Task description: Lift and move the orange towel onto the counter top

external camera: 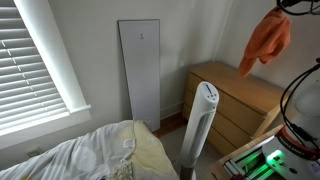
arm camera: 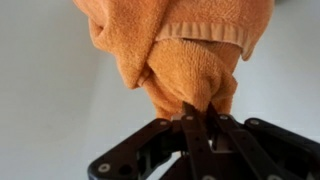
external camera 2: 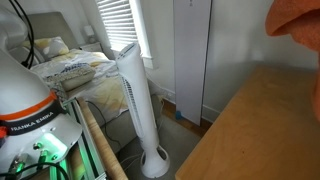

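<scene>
My gripper is still above the wooden dresser top. I will next lower the orange towel [external camera: 267, 40] until it rests there, and then open my gripper.
The orange towel [external camera: 267, 40] hangs bunched and limp in the air above the dresser, held from its top at the frame's upper right. A corner of it shows at the top right in an exterior view [external camera 2: 298, 30]. In the wrist view my gripper [arm camera: 197, 108] is shut on a fold of the orange towel [arm camera: 180, 50], which fills the upper frame. The counter top [external camera: 235, 85] is the light tan wooden dresser top below the towel; it also shows as a broad wooden surface in an exterior view [external camera 2: 255, 130]. The gripper itself is mostly out of both exterior views.
A tall white tower fan [external camera: 201, 125] stands in front of the dresser, also seen in an exterior view [external camera 2: 136, 105]. A flat white panel [external camera: 139, 75] leans on the wall. A bed with cream bedding [external camera: 95, 155] lies near the window blinds [external camera: 30, 55]. The robot base [external camera 2: 35, 120] is close.
</scene>
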Available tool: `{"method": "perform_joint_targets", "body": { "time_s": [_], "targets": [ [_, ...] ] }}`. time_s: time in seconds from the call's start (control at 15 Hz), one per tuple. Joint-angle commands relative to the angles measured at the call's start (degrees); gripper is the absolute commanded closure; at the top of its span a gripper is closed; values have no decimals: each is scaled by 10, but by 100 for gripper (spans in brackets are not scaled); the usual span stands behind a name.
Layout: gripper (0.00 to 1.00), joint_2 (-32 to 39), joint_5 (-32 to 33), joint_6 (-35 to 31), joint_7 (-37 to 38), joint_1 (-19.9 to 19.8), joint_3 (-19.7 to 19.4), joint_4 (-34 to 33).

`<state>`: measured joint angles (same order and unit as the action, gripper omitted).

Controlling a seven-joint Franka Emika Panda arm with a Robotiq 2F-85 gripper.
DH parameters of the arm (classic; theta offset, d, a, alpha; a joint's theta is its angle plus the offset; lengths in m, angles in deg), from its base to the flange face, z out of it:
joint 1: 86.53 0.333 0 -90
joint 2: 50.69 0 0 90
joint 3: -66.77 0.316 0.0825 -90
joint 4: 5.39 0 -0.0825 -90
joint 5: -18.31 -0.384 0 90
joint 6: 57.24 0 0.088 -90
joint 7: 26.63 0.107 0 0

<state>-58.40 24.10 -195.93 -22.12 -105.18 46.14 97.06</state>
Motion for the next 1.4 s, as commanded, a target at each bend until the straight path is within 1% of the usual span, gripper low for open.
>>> {"method": "perform_joint_targets", "body": {
  "time_s": [0.0, 0.07, 0.13, 0.33, 0.47, 0.53, 0.67, 0.73, 1.13, 1.33],
  "targets": [
    [88, 2, -3, 2, -3, -4, 4, -4],
    [88, 1, -3, 2, -2, -4, 4, -5],
    [97, 10, 11, 6, 4, -6, 6, -3],
    [97, 55, 26, -2, 11, -13, -1, -2],
    [97, 94, 26, -13, 12, -17, -5, -2],
    [97, 118, 32, -26, 24, -21, -8, -8],
    [97, 162, 33, -16, 45, -25, -15, -23],
    [97, 180, 28, 8, 46, -26, -16, -30],
    [97, 259, 21, 9, 55, -21, -14, -41],
    [97, 292, 33, 4, 74, -12, -19, -49]
  ]
}}
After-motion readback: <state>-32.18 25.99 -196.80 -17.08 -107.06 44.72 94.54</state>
